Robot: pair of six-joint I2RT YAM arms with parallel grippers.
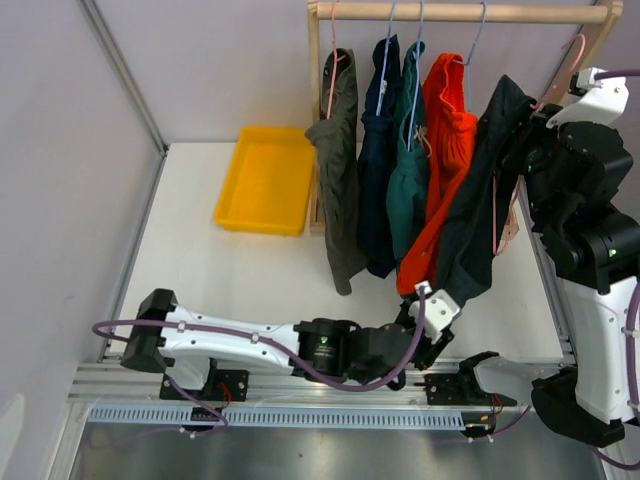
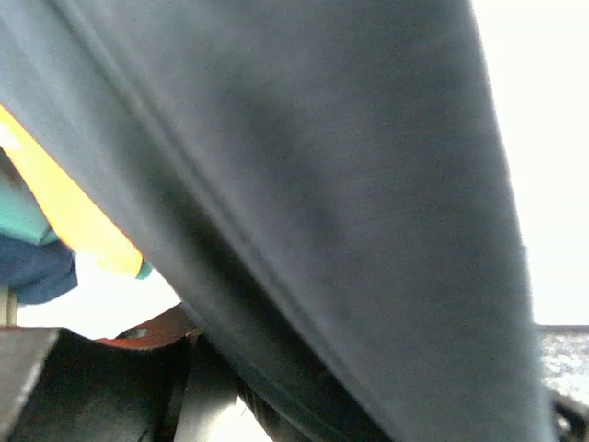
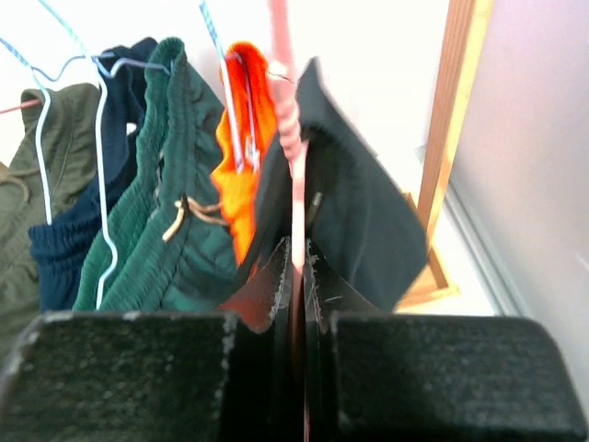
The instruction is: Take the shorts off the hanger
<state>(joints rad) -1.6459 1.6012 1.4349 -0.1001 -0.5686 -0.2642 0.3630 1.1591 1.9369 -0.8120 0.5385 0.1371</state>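
Observation:
The bar's bare end (image 1: 562, 14) lies outward of my right gripper, so it will next carry the pink hanger out and down there and release it.
Four pairs of shorts hang from a wooden rail (image 1: 460, 12): olive-grey (image 1: 340, 170), navy (image 1: 378, 170), teal (image 1: 408, 180) and orange (image 1: 490, 190). My right gripper (image 3: 296, 267) is shut on the pink hanger (image 3: 285, 101) of the black shorts (image 3: 368, 212), up at the rack's right end (image 1: 535, 115). My left gripper (image 1: 432, 305) is at the lower hem of the black shorts, which stretch taut down to it. Black fabric (image 2: 350, 184) fills the left wrist view and runs into the jaws, hiding them.
A yellow tray (image 1: 265, 180) lies on the table left of the rack. The rack's wooden post (image 3: 451, 138) stands right of the black shorts. Blue wire hangers (image 3: 101, 138) hold the navy and teal pairs. A grey wall borders the table's left side.

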